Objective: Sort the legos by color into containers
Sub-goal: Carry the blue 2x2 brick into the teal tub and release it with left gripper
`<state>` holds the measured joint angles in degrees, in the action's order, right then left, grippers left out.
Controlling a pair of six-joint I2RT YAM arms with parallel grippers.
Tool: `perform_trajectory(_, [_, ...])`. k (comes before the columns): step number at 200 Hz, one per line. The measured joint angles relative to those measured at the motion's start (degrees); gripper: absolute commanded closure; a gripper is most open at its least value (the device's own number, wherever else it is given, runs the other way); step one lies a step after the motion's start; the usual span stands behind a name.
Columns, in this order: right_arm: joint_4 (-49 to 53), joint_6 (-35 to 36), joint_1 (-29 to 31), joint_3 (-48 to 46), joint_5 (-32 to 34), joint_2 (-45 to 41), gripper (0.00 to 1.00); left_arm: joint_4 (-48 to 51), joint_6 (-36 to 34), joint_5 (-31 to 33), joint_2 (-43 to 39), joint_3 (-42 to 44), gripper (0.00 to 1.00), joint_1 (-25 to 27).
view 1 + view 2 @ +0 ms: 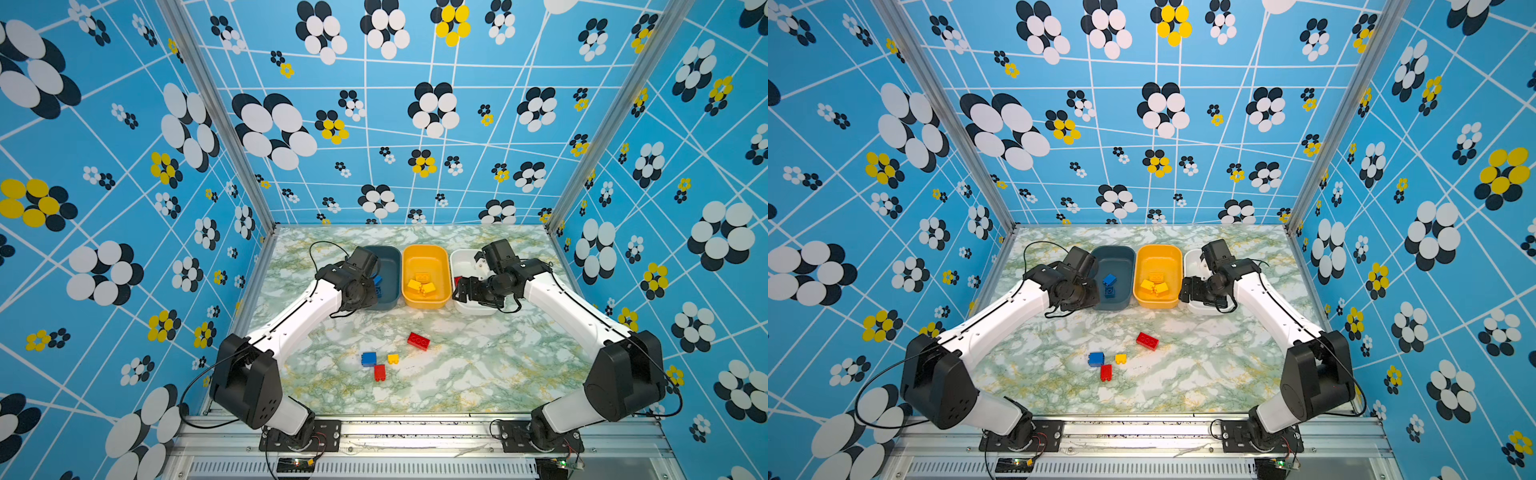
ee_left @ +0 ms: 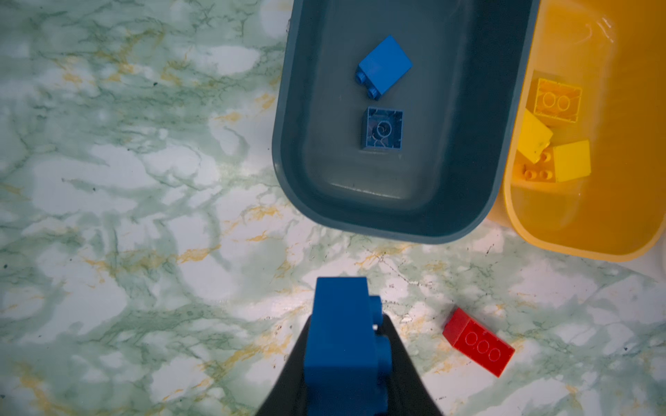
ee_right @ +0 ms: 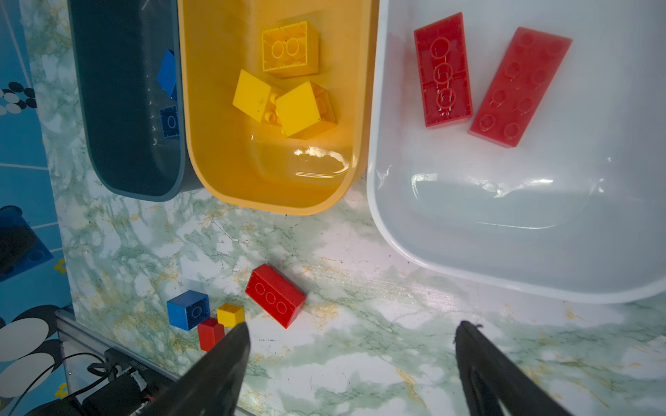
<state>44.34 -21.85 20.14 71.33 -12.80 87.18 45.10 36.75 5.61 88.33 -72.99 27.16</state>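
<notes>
The blue lego in my left gripper goes outward and down over the near end of the dark teal container next. It comes free there, because blue legos lie inside.
My left gripper (image 2: 347, 320) is shut on a blue lego (image 2: 338, 363) and hangs above the table just short of the near wall of the dark teal container (image 2: 288, 144). Two blue legos (image 2: 385, 66) lie inside that container. The yellow container (image 1: 426, 253) holds three yellow legos (image 3: 290, 48). Two long red legos (image 3: 443, 70) lie in the white container (image 3: 468, 216). My right gripper (image 3: 355, 326) is open and empty over the table by the white container's near edge. On the table lie a long red lego (image 1: 418, 341), a blue one (image 1: 368, 358), a small yellow one (image 1: 393, 358) and a small red one (image 1: 379, 372).
The three containers stand side by side in a row at the back of the marbled table (image 1: 478, 374). Patterned blue walls close in the left, right and back sides. A metal rail (image 1: 415, 432) with both arm bases runs along the front edge.
</notes>
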Motion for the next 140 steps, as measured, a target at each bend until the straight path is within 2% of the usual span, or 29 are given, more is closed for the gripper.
perform_trajectory(64, [-0.5,-0.7,0.0,-0.8,0.0,-0.9,0.10,-5.6,-3.5,-2.4,14.6,-7.9,0.88,-5.0])
perform_trajectory(89, [-1.2,-1.1,0.0,-1.3,0.0,-1.2,0.10,-6.3,-4.0,-2.6,17.5,-9.2,0.78,-5.4])
perform_trajectory(120, [-1.3,-1.4,0.0,-1.6,0.0,-1.4,0.10,-6.5,-5.1,-3.0,18.4,-9.7,0.61,-5.4])
perform_trajectory(140, [-1.3,-1.4,0.0,-1.6,0.0,-1.4,0.10,-6.5,-5.0,-3.1,18.6,-9.7,0.58,-5.4])
